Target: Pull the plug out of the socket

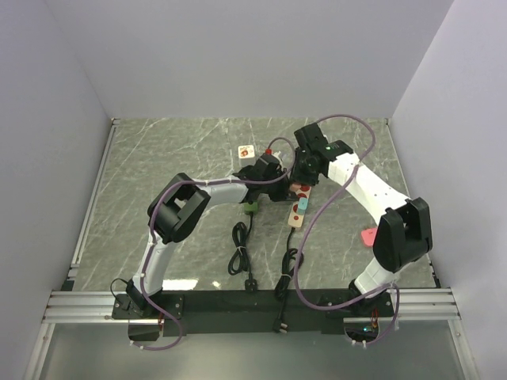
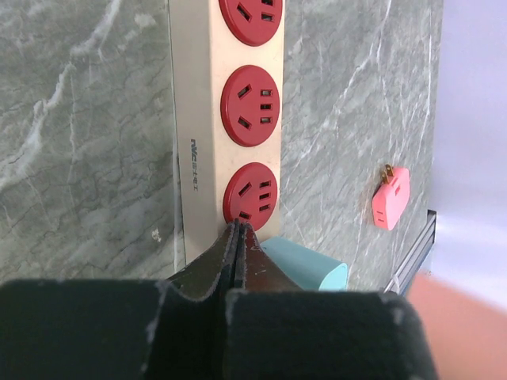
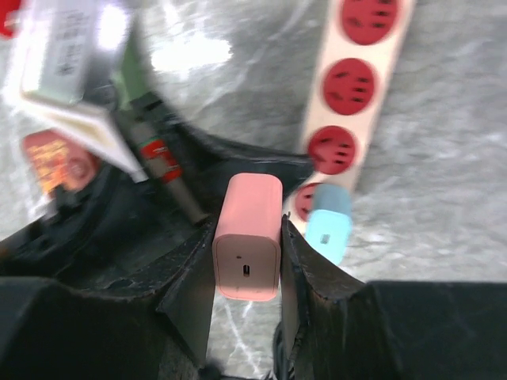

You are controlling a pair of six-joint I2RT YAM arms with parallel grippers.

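The robot's right gripper needs to move back and down to the tabletop beside the loose pink plug (image 1: 356, 229) to let go of the held plug, because that spot is clear of the sockets.
A beige power strip (image 1: 298, 207) with red sockets lies mid-table; it also shows in the left wrist view (image 2: 196, 119) and the right wrist view (image 3: 366, 79). My right gripper (image 1: 304, 169) (image 3: 247, 226) is shut on a pink plug (image 3: 247, 237), held off to the strip's side and clear of its sockets. A light blue plug (image 3: 328, 223) (image 2: 307, 267) sits in one of the strip's sockets. My left gripper (image 1: 272, 169) (image 2: 239, 231) is shut and empty, its tips resting on the strip by a red socket (image 2: 250, 195).
A second pink plug (image 1: 369, 235) (image 2: 391, 198) lies loose on the table at the right. A white cube (image 1: 245, 153) stands behind the left gripper. A green plug with a black cable (image 1: 250, 208) and another black cable (image 1: 288, 273) lie near the front.
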